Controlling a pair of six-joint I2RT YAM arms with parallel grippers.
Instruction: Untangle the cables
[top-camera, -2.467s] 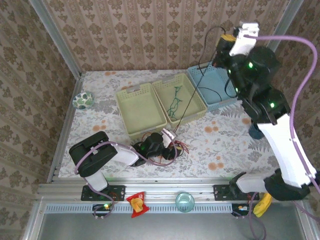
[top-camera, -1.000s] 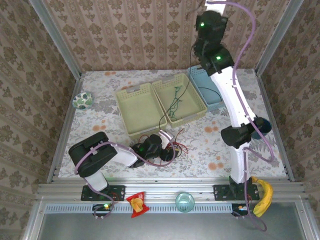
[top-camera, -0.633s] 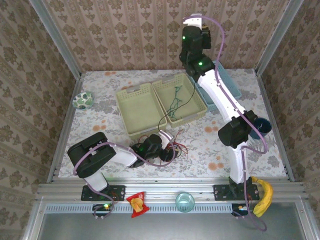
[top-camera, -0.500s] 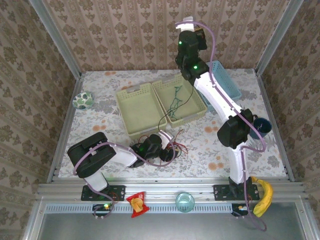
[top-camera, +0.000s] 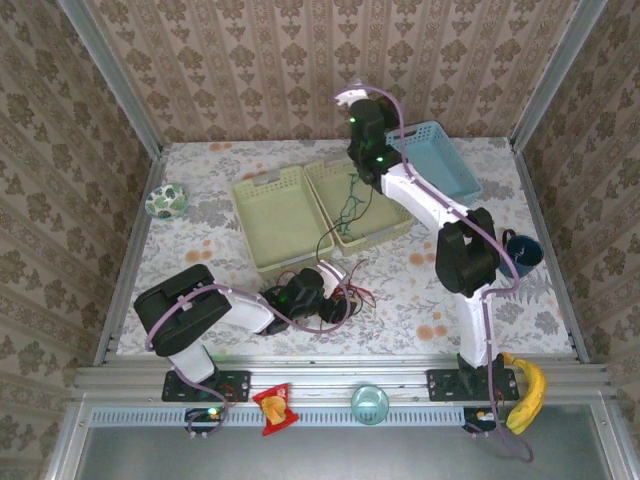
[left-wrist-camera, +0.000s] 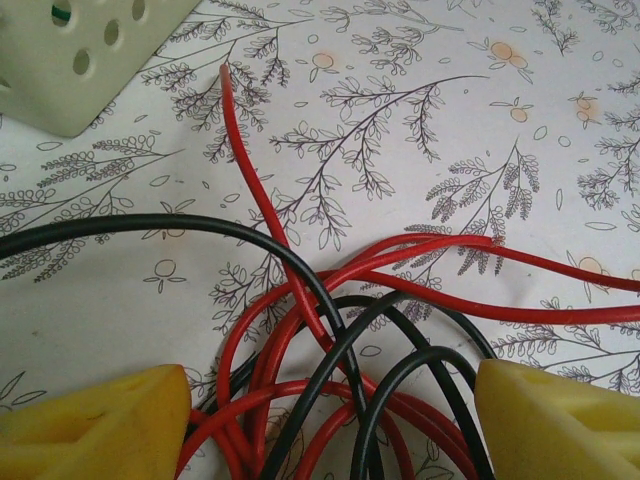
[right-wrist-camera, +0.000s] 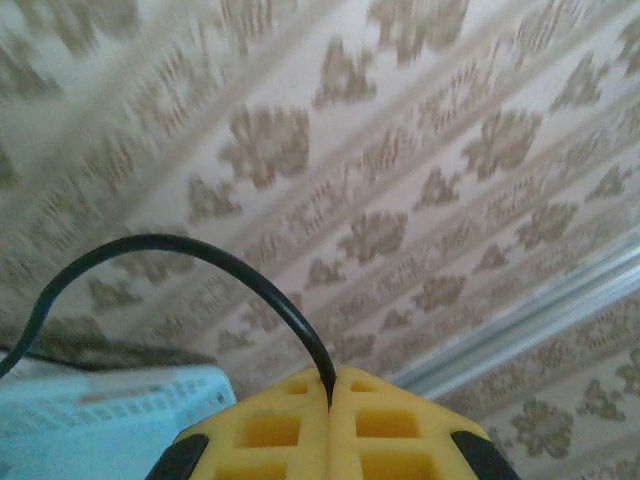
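Note:
The robot's right gripper is closed on the black cable's end and should move across over the blue basket (top-camera: 437, 165) (right-wrist-camera: 110, 425), then go down to release the cable's end, because that basket is empty and beside the gripper.
A tangle of red cable (left-wrist-camera: 250, 172) and black cable (left-wrist-camera: 150, 225) lies on the flowered table near the front. My left gripper (left-wrist-camera: 330, 430) hangs low over it, open, its yellow fingers (left-wrist-camera: 95, 425) either side of the loops; from above it sits at the tangle (top-camera: 335, 302). My right gripper (right-wrist-camera: 328, 385) is shut on the black cable's end, raised at the back by the wall, its wrist (top-camera: 368, 125) over the baskets. The black cable (top-camera: 322, 240) hangs from there down to the tangle. A green cable (top-camera: 350, 205) lies in the right yellow-green basket (top-camera: 398, 222).
A second yellow-green basket (top-camera: 268, 182) stands left of the first. A blue basket (top-camera: 440, 160) sits at the back right. A green-white ball (top-camera: 165, 200) is at the far left, a dark cup (top-camera: 522, 250) at the right. Banana, snack packet and glass rest on the front ledge.
My right arm has swung from the back right to the left along the wall, carrying the black cable's end with it. The left gripper has stayed over the tangle.

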